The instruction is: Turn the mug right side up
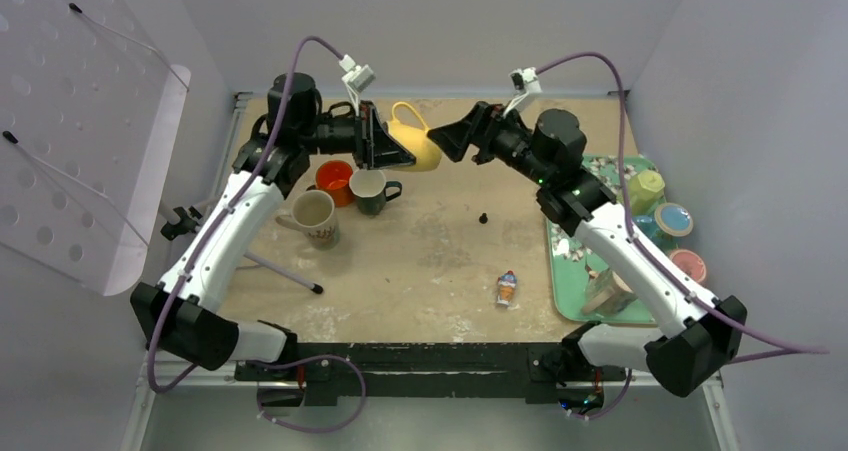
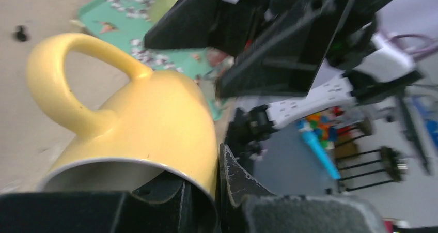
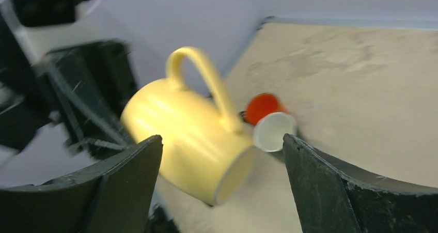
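The bare tabletop (image 1: 357, 255) beside the patterned mug lies back below the robot's left gripper, so the gripper should next turn downward and move back and down to release the yellow mug (image 1: 420, 143).
The yellow mug (image 1: 420, 143) hangs in the air above the back middle of the table, tipped on its side with the handle up. My left gripper (image 1: 392, 149) is shut on its rim: in the left wrist view one finger sits inside the mug (image 2: 155, 119) and the other presses the outer wall, at the gripper (image 2: 219, 163). My right gripper (image 1: 447, 136) is open and empty, just right of the mug and facing it. In the right wrist view the mug (image 3: 186, 135) lies ahead between the spread fingers of the gripper (image 3: 221, 139), apart from both.
An orange cup (image 1: 332, 179), a dark green mug (image 1: 368, 188) and a white patterned mug (image 1: 315, 216) stand upright at the left. A green tray (image 1: 565, 261) with several cups lies at the right. A small black piece (image 1: 482, 216) and a small toy (image 1: 507, 288) lie mid-table.
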Motion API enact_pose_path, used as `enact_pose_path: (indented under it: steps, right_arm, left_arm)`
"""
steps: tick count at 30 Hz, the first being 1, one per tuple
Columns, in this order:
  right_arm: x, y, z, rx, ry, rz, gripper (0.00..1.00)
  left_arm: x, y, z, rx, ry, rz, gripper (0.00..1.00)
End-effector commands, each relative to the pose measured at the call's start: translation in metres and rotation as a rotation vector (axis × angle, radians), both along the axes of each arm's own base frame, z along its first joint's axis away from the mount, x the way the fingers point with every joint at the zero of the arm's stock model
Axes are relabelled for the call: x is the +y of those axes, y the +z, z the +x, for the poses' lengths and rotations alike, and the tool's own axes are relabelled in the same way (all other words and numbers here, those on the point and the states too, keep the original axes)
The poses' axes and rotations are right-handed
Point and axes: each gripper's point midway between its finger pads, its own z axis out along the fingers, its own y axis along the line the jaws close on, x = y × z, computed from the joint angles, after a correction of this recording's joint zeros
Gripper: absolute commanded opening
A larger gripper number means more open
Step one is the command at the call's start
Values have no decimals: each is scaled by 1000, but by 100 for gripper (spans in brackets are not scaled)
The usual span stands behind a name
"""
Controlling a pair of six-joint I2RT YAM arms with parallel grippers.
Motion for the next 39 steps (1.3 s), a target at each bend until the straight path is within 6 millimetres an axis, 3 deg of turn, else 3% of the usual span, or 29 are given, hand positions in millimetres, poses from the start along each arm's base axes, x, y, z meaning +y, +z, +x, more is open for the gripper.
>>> enact_pose_path:
  steps: [1, 4, 7, 10, 13, 21, 28, 29, 34, 39]
  right_arm:
    - [-109, 7, 35, -33, -505, -212, 92]
    - [-180, -22, 47, 44, -748, -349, 93]
    - [-226, -50, 47, 104, -891, -449, 93]
    - [-241, -67, 45, 138, -935, -498, 93]
    - [-252, -78, 49, 164, -969, -526, 94]
    - [-310, -125, 59, 291, -1121, -622, 96]
    - [-373, -156, 59, 398, -1293, -689, 97]
    - [-383, -159, 59, 411, -1312, -692, 97]
    - [-427, -169, 60, 469, -1401, -713, 98]
    - [-470, -181, 60, 538, -1494, -757, 99]
  left_arm:
    - [51, -72, -15, -306, 96, 531, 0]
    - [76, -112, -31, -319, -5, 756, 0]
    - [96, -150, -53, -262, -141, 942, 0]
    - [112, -185, -66, -239, -239, 1091, 0]
    - [121, -210, -63, -245, -265, 1190, 0]
    - [109, -260, -36, -255, -240, 1269, 0]
    - [117, -292, -21, -318, -250, 1366, 0]
    - [119, -295, -19, -325, -244, 1379, 3]
    - [119, -297, -29, -317, -266, 1353, 39]
    - [114, -281, -31, -345, -269, 1307, 49]
